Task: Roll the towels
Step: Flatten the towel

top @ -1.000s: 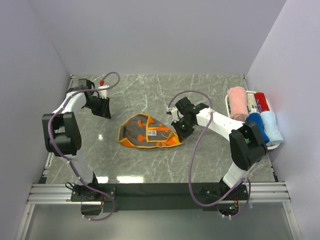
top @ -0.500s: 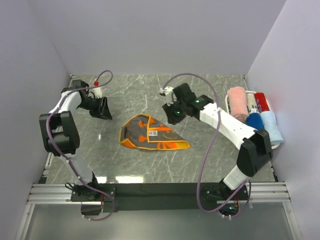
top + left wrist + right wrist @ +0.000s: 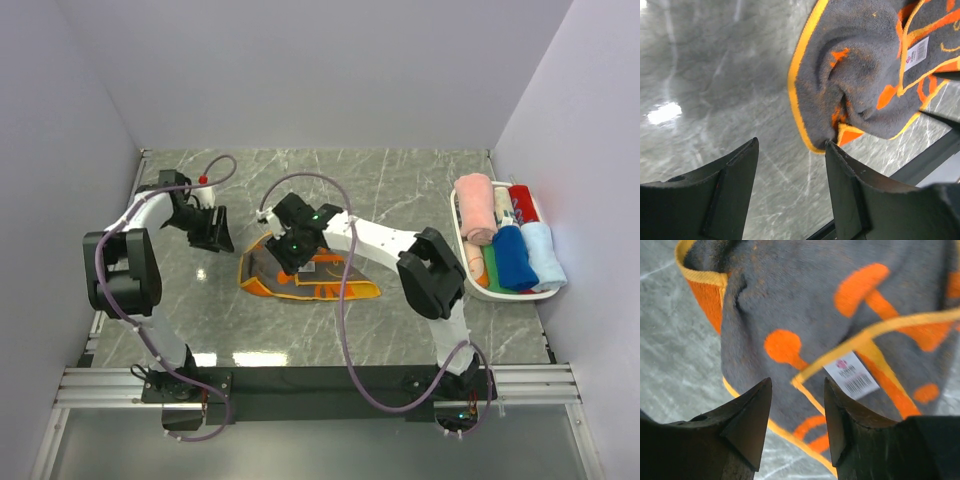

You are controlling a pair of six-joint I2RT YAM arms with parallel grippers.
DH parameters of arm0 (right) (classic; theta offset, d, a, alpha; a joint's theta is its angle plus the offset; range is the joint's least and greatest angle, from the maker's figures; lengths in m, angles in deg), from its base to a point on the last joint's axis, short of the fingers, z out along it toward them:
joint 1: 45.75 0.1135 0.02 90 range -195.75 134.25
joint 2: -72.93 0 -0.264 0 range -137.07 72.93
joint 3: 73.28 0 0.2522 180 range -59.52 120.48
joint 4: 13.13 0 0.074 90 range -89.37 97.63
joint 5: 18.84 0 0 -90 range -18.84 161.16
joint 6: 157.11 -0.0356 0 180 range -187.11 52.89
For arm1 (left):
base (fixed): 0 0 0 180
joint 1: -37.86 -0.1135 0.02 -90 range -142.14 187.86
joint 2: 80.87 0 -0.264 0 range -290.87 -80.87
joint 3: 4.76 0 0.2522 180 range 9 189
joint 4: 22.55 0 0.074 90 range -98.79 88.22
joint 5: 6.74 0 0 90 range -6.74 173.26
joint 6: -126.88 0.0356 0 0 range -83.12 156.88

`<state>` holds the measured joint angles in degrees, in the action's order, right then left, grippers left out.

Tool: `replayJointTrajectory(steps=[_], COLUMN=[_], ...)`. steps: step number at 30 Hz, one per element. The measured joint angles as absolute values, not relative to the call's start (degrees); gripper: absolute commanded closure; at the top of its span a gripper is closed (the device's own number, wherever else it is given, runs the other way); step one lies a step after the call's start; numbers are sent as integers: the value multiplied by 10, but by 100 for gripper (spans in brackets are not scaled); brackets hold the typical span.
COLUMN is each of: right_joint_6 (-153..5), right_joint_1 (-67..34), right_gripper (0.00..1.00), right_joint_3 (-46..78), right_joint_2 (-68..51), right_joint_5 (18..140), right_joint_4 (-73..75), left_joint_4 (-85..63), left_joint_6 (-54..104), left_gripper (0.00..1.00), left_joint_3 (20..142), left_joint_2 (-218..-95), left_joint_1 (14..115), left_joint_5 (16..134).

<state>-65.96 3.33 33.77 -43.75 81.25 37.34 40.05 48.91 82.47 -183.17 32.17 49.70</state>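
Observation:
My right gripper moves down onto the towel's folded yellow-edged corner (image 3: 297, 281) (image 3: 798, 380) beside the white label next, because that corner lies on top of the towel between the gripper's open fingers.
A grey-and-orange towel (image 3: 300, 275) lies crumpled and partly folded on the marble table, with a white label on top. It also shows in the left wrist view (image 3: 865, 75) and the right wrist view (image 3: 810, 315). My right gripper (image 3: 288, 248) is open and hovers over the towel's upper left part, its jaws (image 3: 797, 390) above a folded yellow-edged corner. My left gripper (image 3: 222, 240) is open and empty, just left of the towel's left edge; in its wrist view its tips (image 3: 792, 150) stand over bare table beside the hem.
A white oval basket (image 3: 461, 230) at the right edge holds rolled towels: pink (image 3: 476, 206), red (image 3: 520, 198), blue (image 3: 514, 256), pale blue (image 3: 542, 254) and green (image 3: 494, 276). Grey walls close in the table on three sides.
My right gripper has swung left from beside the towel's right end to over its upper left part. My left gripper has moved right and down toward the towel's left edge. The towel's right tip has spread out.

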Motion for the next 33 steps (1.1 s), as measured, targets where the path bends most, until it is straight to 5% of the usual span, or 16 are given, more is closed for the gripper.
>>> replayJointTrajectory(steps=[13, 19, 23, 26, 33], right_joint_6=[-683, -688, -686, -690, -685], right_joint_1=[48, 49, 48, 43, -29], right_gripper=[57, 71, 100, 100, 100], right_joint_3=[318, 307, 287, 260, 195], right_joint_2=[-483, -481, -471, -454, -384], right_joint_5=[760, 743, 728, 720, 723], right_joint_4=[377, 366, 346, 326, 345], left_joint_4=[353, 341, 335, 345, 378], left_joint_6=[407, 364, 339, 330, 375], left_gripper=[46, 60, 85, 99, 99], left_joint_3=[794, 785, 785, 796, 883], left_joint_2=[-1881, -1899, -1907, -1917, -1949], left_joint_1=[394, 423, 426, 426, 400], left_joint_5=[532, 544, 551, 562, 627])
